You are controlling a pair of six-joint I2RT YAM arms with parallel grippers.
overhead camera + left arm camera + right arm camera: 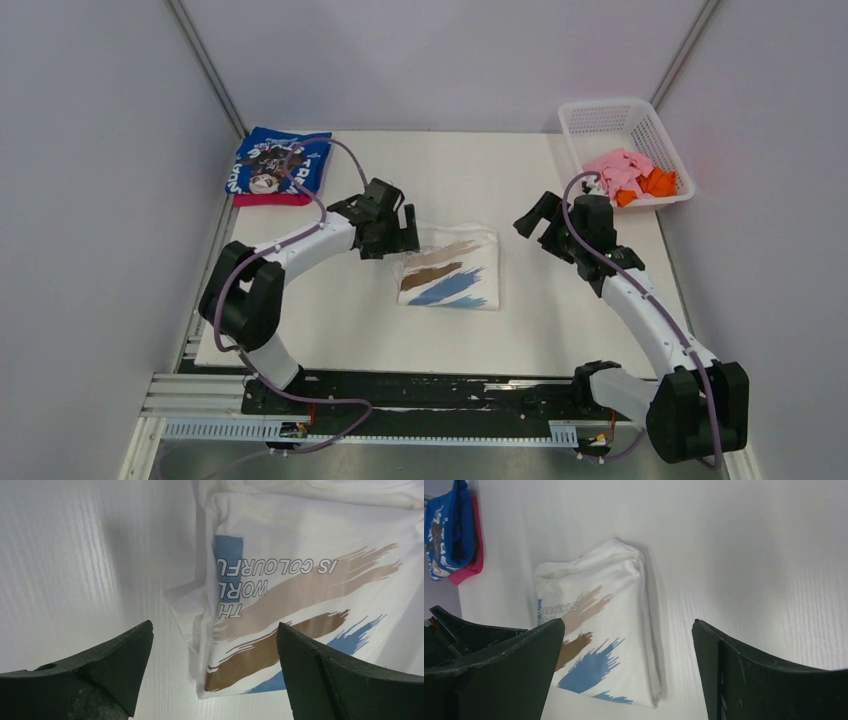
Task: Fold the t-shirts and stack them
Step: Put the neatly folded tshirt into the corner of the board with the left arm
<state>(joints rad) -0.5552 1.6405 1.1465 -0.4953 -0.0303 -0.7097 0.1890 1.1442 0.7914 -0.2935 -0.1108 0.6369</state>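
My left gripper moves down and to the right in the top view onto the shirt's edge by the blue patch [217,570] next, since it already lies folded flat.
The white t-shirt with blue-and-tan streak print [452,272] lies folded flat in the middle of the table; it also shows in the left wrist view [310,575] and the right wrist view [594,625]. My left gripper [397,234] is open and empty just off its left edge. My right gripper [540,222] is open and empty, off the shirt's right side. The blue t-shirt with white lettering [277,162] lies folded on a magenta t-shirt [272,199] at the far left. A pink t-shirt [618,170] and an orange t-shirt [657,184] lie crumpled in the basket.
A white plastic lattice basket [608,118] stands at the far right corner. Grey walls close in the table on three sides. A black rail [420,395] with the arm bases runs along the near edge.
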